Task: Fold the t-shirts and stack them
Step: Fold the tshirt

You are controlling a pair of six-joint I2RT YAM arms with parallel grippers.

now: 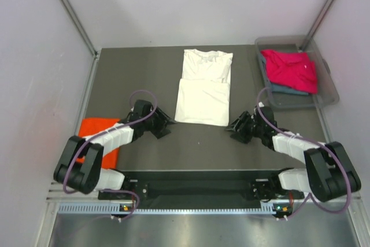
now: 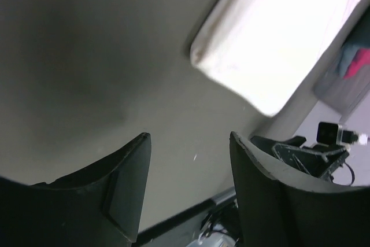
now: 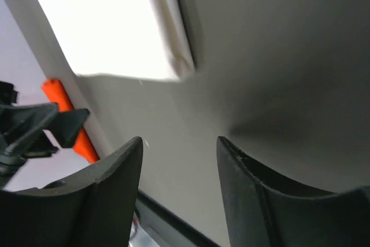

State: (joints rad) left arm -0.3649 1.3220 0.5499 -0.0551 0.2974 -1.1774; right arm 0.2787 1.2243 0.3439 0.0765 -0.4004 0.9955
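The white t-shirt's near corner [image 1: 176, 121] [image 2: 199, 58] gets my left gripper next, which lowers and eases outward onto it, because only bare table shows between its open fingers.
A cream-white t-shirt [image 1: 203, 88] lies partly folded in the middle of the dark table, its lower half doubled over; it also shows as a bright slab of t-shirt [image 2: 277, 39] and t-shirt [image 3: 110, 27] in the wrist views. An orange t-shirt [image 1: 99, 137] lies folded at the table's left edge. My left gripper [image 1: 163, 125] sits just left of the white shirt's near corner, open and empty. Right of that shirt's other near corner my right gripper [image 1: 235, 126] stands open and empty. Bare table shows between the left fingers [image 2: 130, 183] and the right fingers [image 3: 243, 183].
A clear plastic bin [image 1: 329, 88] at the back right holds a magenta-pink shirt [image 1: 291, 69] on top of a grey-blue one [image 1: 287, 89]. Grey walls close in the table on three sides. A black rail [image 1: 196, 186] runs along the near edge between the arm bases.
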